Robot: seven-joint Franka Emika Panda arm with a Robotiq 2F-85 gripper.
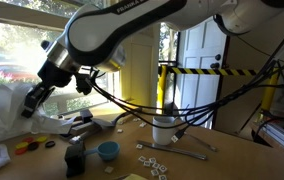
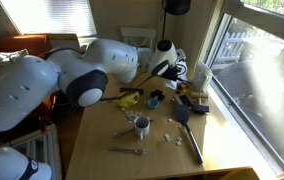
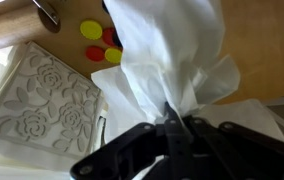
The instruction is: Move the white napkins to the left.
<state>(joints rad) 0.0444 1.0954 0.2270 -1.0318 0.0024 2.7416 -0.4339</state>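
Note:
My gripper lowers the bunch of white napkins toward the tabletop below it next, by the red and yellow pieces, and releases, since the napkins still hang raised.
In the wrist view my gripper (image 3: pixel 172 120) is shut on a bunch of white napkins (image 3: pixel 172 55), which fan out from the pinched fingers. In an exterior view the gripper (image 1: pixel 32 100) holds the white napkins (image 1: pixel 4 108) lifted at the far left of the table. In the other exterior view the gripper (image 2: pixel 178 68) is at the far end of the table, near the window, with the napkins (image 2: pixel 200 75) beside it.
A white embossed flower-pattern block (image 3: pixel 42 100) and red and yellow small pieces (image 3: pixel 100 40) lie under the gripper. On the table are a blue bowl (image 1: pixel 107 150), a white mug (image 1: pixel 163 130), a black object (image 1: pixel 74 158), scattered small tiles (image 1: pixel 152 160) and a metal utensil (image 1: pixel 187 152).

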